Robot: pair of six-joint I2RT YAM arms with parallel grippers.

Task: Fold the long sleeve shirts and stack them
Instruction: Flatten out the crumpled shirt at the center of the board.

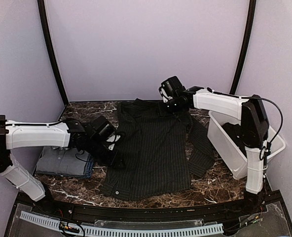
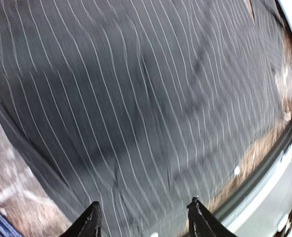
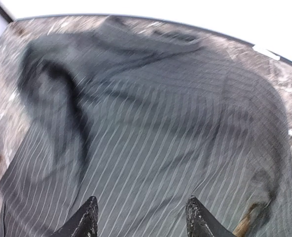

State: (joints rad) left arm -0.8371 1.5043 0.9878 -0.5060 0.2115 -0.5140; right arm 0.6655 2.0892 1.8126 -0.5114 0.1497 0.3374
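Note:
The shirt's buttoned cuff lies at the shirt's near hem by the front bar, so my left gripper should move back and go down onto that cuff next.
A charcoal pinstriped long sleeve shirt point(image 1: 153, 148) lies spread flat in the middle of the marble table, one sleeve point(image 1: 201, 148) trailing down its right side. My left gripper point(image 1: 115, 154) hangs over the shirt's left edge. In the left wrist view the left gripper point(image 2: 143, 219) is open, with only striped cloth point(image 2: 136, 98) below it. My right gripper point(image 1: 170, 105) is over the shirt's far right corner near the collar. In the right wrist view the right gripper point(image 3: 141, 217) is open above the cloth point(image 3: 151, 123), holding nothing. A folded grey shirt point(image 1: 62, 160) lies at the left on a blue one point(image 1: 89, 170).
A white plastic tub point(image 1: 225, 148) stands at the right with dark cloth point(image 1: 233, 132) inside, next to the right arm's upright link point(image 1: 254, 148). The table's front rail point(image 1: 136, 210) runs just below the shirt's hem. Purple walls close in the back and sides.

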